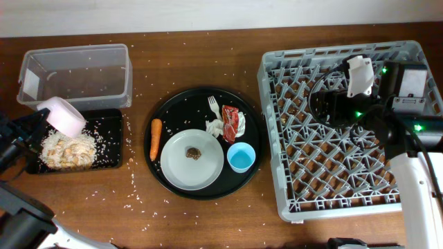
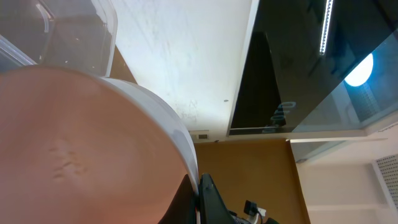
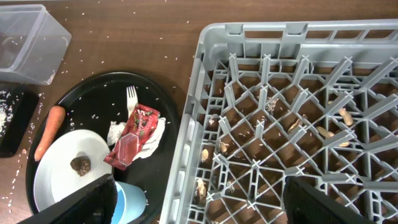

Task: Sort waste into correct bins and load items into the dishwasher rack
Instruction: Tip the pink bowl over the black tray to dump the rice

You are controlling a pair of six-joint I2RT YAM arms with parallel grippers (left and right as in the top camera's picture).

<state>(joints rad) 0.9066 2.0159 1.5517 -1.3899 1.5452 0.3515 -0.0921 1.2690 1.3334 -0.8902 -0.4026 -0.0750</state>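
The left gripper swings toward the round tray next, turns the bowl upright and lowers it between carrot and fork, since the rice lies in the shallow tray.
My left gripper (image 1: pixel 40 119) is shut on the rim of the small pink bowl (image 1: pixel 62 115), which is tipped over the shallow black tray (image 1: pixel 111 155); a pile of rice grains (image 1: pixel 68 149) lies in it. In the left wrist view the bowl (image 2: pixel 81 143) fills the lower left of the frame, its rim pinched between the fingers (image 2: pixel 198 200). The carrot (image 1: pixel 156 138), grey plate (image 1: pixel 181 168) with the brown lump (image 1: pixel 193 153), blue cup (image 1: pixel 241 158), wrapper (image 1: pixel 232 123) and napkin (image 1: pixel 216 127) lie on the round black tray (image 1: pixel 173 111). My right gripper (image 3: pixel 199 205) is open and empty above the grey rack (image 1: pixel 346 200).
The clear tub (image 1: pixel 76 72) stands behind the shallow black tray. A white plastic fork (image 1: pixel 214 107) lies on the round tray. Rice grains are scattered over the wood table. Small pale bits lie under the rack's grid (image 3: pixel 298 93).
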